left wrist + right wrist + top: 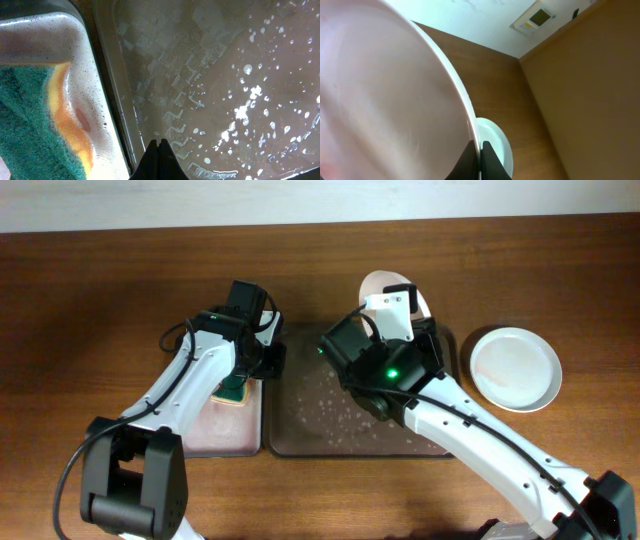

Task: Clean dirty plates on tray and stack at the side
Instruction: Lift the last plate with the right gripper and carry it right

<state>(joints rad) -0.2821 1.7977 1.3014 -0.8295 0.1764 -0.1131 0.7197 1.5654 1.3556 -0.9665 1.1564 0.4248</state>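
Note:
The pink plate needs to finish the stack, so I will next swing my right gripper past the brown tray's side, tilt the plate flat and lower it onto the white plate [515,369] [495,144].
My right gripper [405,323] is shut on the rim of a pale pink plate [383,283] and holds it on edge above the far end of the brown tray [320,415]. In the right wrist view the fingers [479,152] pinch the plate's rim [385,100]. A clean white plate [515,368] lies on the table to the right and shows behind the rim [496,142]. My left gripper [266,366] is shut and empty [159,150], over the border between the two trays. A green and yellow sponge [35,120] lies in the foamy left tray [232,392].
The brown tray's floor [225,75] is wet with white foam specks. The left tray [215,430] holds soapy foam. The wooden table [100,280] runs round both trays. A white wall and a brown side wall show in the right wrist view.

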